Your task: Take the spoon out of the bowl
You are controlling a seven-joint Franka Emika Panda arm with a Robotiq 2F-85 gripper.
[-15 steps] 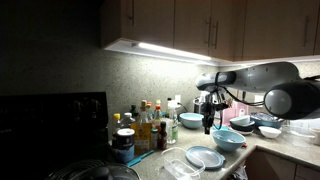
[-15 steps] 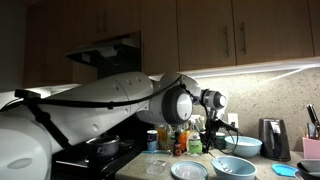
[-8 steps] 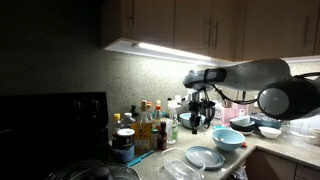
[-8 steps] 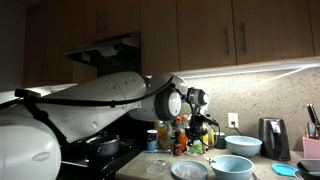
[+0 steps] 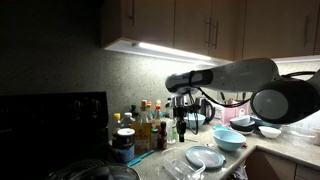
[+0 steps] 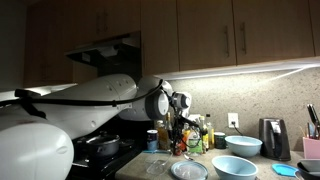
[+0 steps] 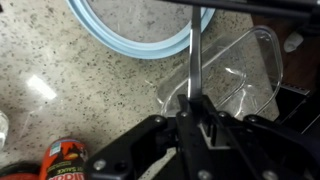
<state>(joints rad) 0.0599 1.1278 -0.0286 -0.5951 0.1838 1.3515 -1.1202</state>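
My gripper carries the spoon down onto the flat middle of the pale blue plate [image 7: 130, 45] next, because the plate's middle lies open and empty.
My gripper [image 7: 192, 108] is shut on the thin metal handle of the spoon [image 7: 192, 55], which sticks out sideways from the jaws. In both exterior views the gripper [image 5: 182, 127] [image 6: 181, 128] hovers above the counter in front of the bottles. The wide light blue bowl [image 6: 243, 145] stands to the right of it, well apart from the spoon. Below the spoon in the wrist view lie the pale blue plate [image 7: 130, 45] and a clear plastic container [image 7: 245, 75]. The spoon's tip is cut off at the edge of the wrist view.
A smaller teal-blue bowl [image 5: 228, 140] and the flat plate [image 5: 204, 157] sit at the counter front. Several bottles [image 5: 148, 128] stand along the wall. A red-lidded jar [image 7: 65, 158] is near the gripper. A stove [image 5: 55, 115] is at the left, a black kettle [image 6: 270, 138] at the right.
My gripper has moved left with the spoon in it, from above the bowls to above the plate and clear container, near the bottles.
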